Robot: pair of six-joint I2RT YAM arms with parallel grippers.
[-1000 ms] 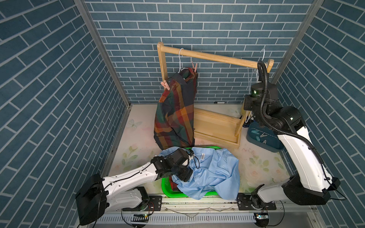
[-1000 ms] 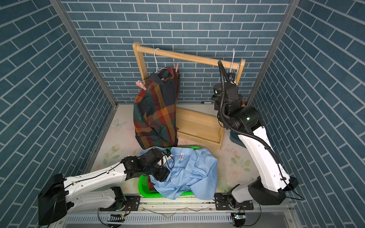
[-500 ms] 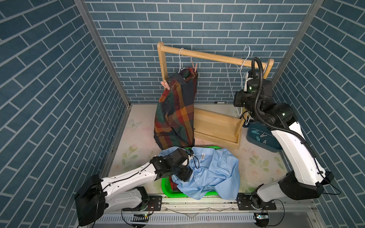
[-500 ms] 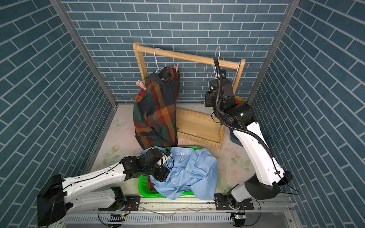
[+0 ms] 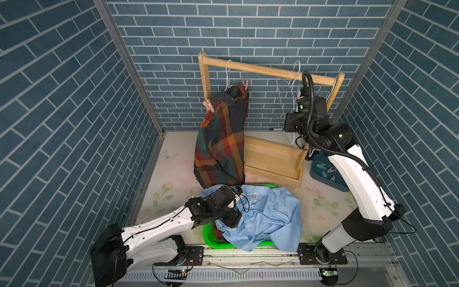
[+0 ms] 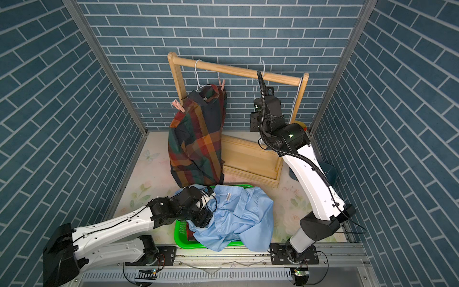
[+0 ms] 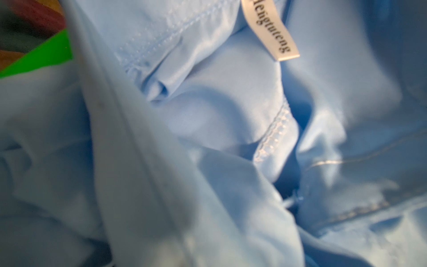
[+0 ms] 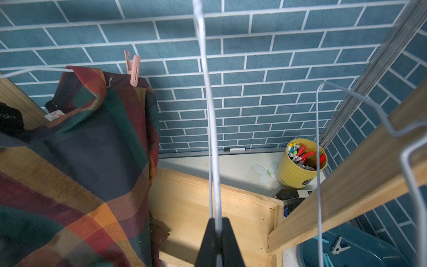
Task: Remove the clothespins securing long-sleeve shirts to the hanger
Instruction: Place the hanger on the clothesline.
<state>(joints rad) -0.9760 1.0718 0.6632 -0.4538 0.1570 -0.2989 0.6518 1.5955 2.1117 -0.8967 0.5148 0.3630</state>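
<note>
The robot needs to lower its right gripper until the hanger's hook, which stands clear of the wooden bar (image 5: 268, 70) that runs above the gripper, settles on that bar, and then release the hanger's wire.
A dark plaid long-sleeve shirt (image 5: 223, 139) hangs on a white wire hanger from the wooden rail (image 5: 268, 70). Two pink clothespins pin it, one on the shoulder (image 5: 208, 106) and one near the collar (image 5: 244, 84), the latter also in the right wrist view (image 8: 133, 69). The light blue shirt (image 5: 268, 216) lies crumpled over the green basket (image 5: 208, 236). My left gripper (image 5: 231, 220) is pressed into the blue cloth, which hides its jaws. My right gripper (image 8: 217, 227) is shut on the wire of a bare white hanger (image 5: 294, 79) that hooks over the rail.
Another bare wire hanger (image 8: 346, 97) hangs at the rail's right end beside the post. The rack's wooden base tray (image 5: 270, 159) sits below. A teal bin (image 5: 327, 174) holding loose clothespins stands under my right arm. A yellow cup of markers (image 8: 300, 161) is in the back corner.
My right gripper has moved left along the rail, carrying the bare hanger away from the right post. The left arm has not moved.
</note>
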